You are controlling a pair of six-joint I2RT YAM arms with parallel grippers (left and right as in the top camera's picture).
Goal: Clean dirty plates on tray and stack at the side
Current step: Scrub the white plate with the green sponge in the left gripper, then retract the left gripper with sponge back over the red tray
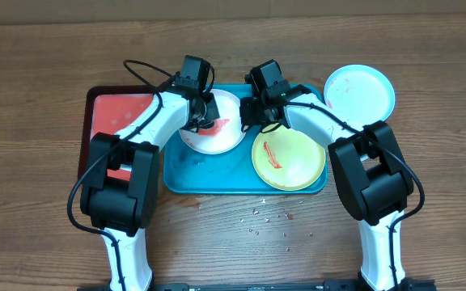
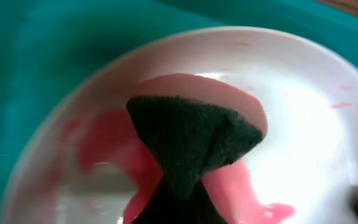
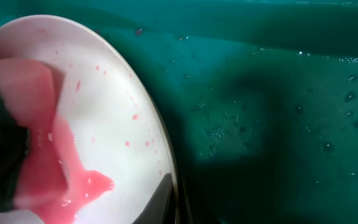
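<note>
My right gripper lifts the white plate (image 1: 217,133) next, carries it past the tray's corner and releases it onto the light blue plate (image 1: 359,90), since that starts the stack.
A white plate (image 1: 217,133) smeared with red sauce lies at the left of the turquoise tray (image 1: 217,179). My left gripper (image 1: 204,115) is shut on a sponge (image 2: 191,137), pink with a dark green scouring face, pressed onto the white plate (image 2: 309,112) amid pink streaks. My right gripper (image 1: 247,113) is shut on this plate's right rim; one fingertip (image 3: 163,199) lies on the plate's inner edge (image 3: 110,118). A yellow-green plate (image 1: 288,158) with a red streak sits on the tray's right. A light blue plate (image 1: 359,90) rests on the table beyond the tray's right corner.
A red tray (image 1: 113,113) with a dark rim lies left of the turquoise one, partly under my left arm. Small wet spots (image 1: 265,214) are scattered on the wooden table in front of the tray. Wet tray floor (image 3: 260,112) stretches right of the white plate.
</note>
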